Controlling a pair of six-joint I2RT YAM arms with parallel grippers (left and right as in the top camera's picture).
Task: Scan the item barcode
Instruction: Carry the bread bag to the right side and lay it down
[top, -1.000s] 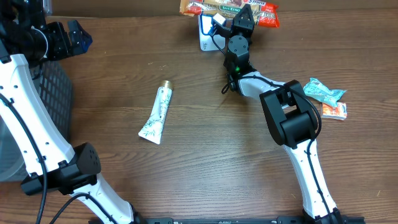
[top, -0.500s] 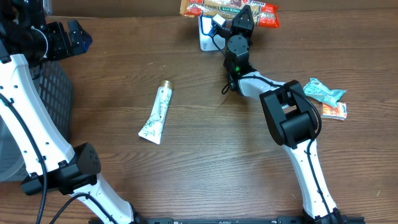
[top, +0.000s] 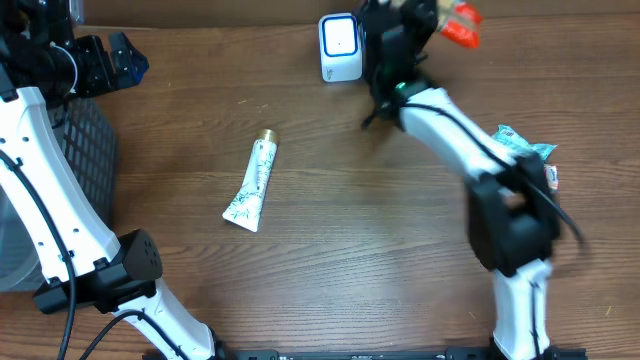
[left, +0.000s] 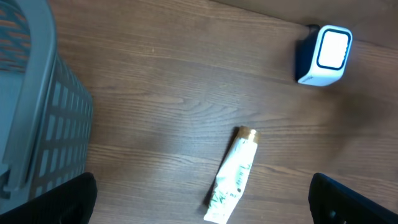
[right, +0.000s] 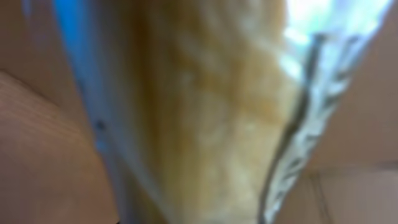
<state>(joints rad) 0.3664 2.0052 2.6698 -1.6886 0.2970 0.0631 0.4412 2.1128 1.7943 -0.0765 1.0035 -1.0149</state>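
Note:
Next, my right gripper swings back from the scanner (top: 340, 47) to the right in the overhead view and lowers over the orange-white packet, as packets lie by it.
A white barcode scanner (top: 340, 47) with a blue rim stands at the table's far edge; it also shows in the left wrist view (left: 326, 54). My right gripper (top: 415, 14) hangs just right of it, motion-blurred and shut on a snack packet (right: 205, 112). That packet fills the right wrist view as a tan blur with a blue edge and a silver crimped seam, hiding the fingers. A red packet end (top: 462, 24) sticks out beside the gripper. My left gripper (top: 108, 58) is open high at the far left, nothing between its fingers (left: 202, 208).
A white toothpaste tube (top: 252, 185) with a gold cap lies left of centre, also seen below the left wrist (left: 233, 177). A grey mesh basket (top: 88, 150) stands at the left edge. A teal packet (top: 520, 146) and an orange-white packet (top: 548, 178) lie at the right.
The right arm has swung right and up with the snack packet. The packet has moved off the scanner, which stands uncovered. The left arm has not moved.

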